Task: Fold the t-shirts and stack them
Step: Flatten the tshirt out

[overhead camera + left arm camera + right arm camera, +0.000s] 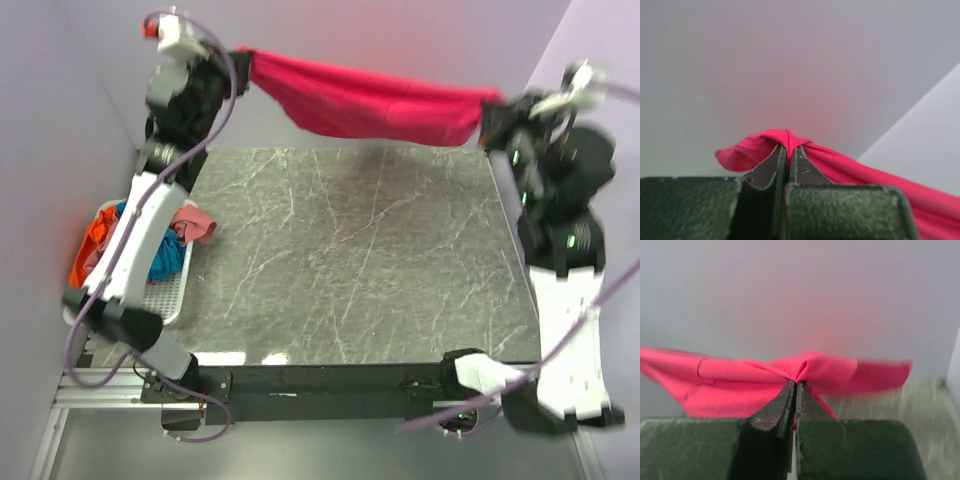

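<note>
Its end of the magenta-pink t-shirt (370, 100) comes down onto the clear table next, as my left gripper moves back and down over the table's far edge. The t-shirt will then lie loosely spread, still creased and not yet flat.
A magenta-pink t-shirt (370, 100) hangs stretched in the air above the far edge of the table, between my two grippers. My left gripper (238, 55) is shut on its left end, where the cloth bunches over the fingertips (788, 146). My right gripper (490, 112) is shut on its right end, the cloth pinched at the tips (796, 381). The shirt (730, 385) sags a little in the middle. Orange (92, 240), teal-blue (165, 255) and dusty pink (195, 225) t-shirts lie crumpled in the basket at the left.
A white slatted plastic basket (175, 295) stands at the table's left edge under my left arm. The dark marble table top (350, 260) lies below the held shirt. Purple-grey walls close the back and both sides.
</note>
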You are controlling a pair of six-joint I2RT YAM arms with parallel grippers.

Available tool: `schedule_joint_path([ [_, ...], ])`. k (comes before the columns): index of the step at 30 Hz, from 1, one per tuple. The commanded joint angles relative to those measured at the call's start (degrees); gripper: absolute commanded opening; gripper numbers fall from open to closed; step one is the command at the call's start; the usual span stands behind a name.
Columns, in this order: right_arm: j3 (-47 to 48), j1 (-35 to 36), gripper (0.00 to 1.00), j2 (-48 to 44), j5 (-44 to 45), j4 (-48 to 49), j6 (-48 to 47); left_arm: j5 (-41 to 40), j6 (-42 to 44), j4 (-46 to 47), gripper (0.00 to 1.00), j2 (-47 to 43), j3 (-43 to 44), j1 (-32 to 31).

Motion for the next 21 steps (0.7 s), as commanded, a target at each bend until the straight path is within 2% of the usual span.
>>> schedule_joint_path([
  [1, -19.0, -0.4, 0.01, -6.9, -4.1, 1.0, 6.2, 1.6, 1.4, 8.5, 0.01, -7.1, -20.5, 0.7],
  [2, -23.0, -0.4, 0.01, -10.5, -7.9, 0.2, 9.6, 0.6, 0.7, 8.0, 0.01, -8.2, -24.7, 0.7],
  [3, -31.4, 0.0, 0.01, -12.2, -9.5, -0.8, 11.2, -0.7, -0.8, 7.2, 0.01, -9.4, -28.7, 0.7],
  [4, -35.5, 0.5, 0.01, -15.5, -10.9, -2.0, 13.3, -1.5, -1.2, 6.8, 0.01, -11.4, -36.5, 0.7],
  [7, -50.3, 4.4, 0.03, -22.0, -17.5, -5.0, 16.5, -5.8, -5.1, 1.3, 0.01, -14.4, -48.2, 0.7],
  [9, -58.6, 6.8, 0.04, -24.1, -22.2, -8.5, 18.6, -6.2, -8.5, -2.1, 0.03, -16.1, -52.6, 0.7],
  [10, -61.1, 9.7, 0.07, -25.0, -24.3, -9.0, 19.5, -6.3, -9.8, -3.5, 0.09, -16.7, -57.4, 0.6],
  [12, -67.5, 13.3, 0.2, -24.6, -30.6, -9.3, 21.2, -6.0, -12.5, -4.3, 0.22, -19.1, -61.7, 0.5],
  [13, -69.1, 15.9, 0.31, -23.6, -31.4, -9.3, 21.7, -8.1, -13.9, -5.8, 0.38, -20.0, -64.2, 0.5],
  [14, -70.9, 16.5, 0.43, -23.0, -31.2, -10.2, 22.2, -9.7, -14.6, -8.7, 0.46, -21.1, -64.7, 0.5],
  [15, -71.4, 16.5, 0.53, -22.9, -29.0, -10.8, 22.2, -11.3, -15.3, -10.3, 0.75, -23.2, -64.7, 0.5],
  [16, -71.1, 16.6, 0.63, -22.3, -27.0, -11.4, 22.0, -14.2, -15.4, -12.0, 0.9, -24.2, -64.2, 0.5],
  [17, -69.3, 16.6, 0.77, -22.0, -25.3, -13.4, 20.8, -14.7, -15.3, -14.5, 0.99, -25.1, -63.5, 0.5],
  [21, -61.7, 16.5, 0.79, -18.9, -18.2, -14.2, 18.7, -12.4, -14.6, -15.4, 1.0, -27.7, -61.0, 0.5],
])
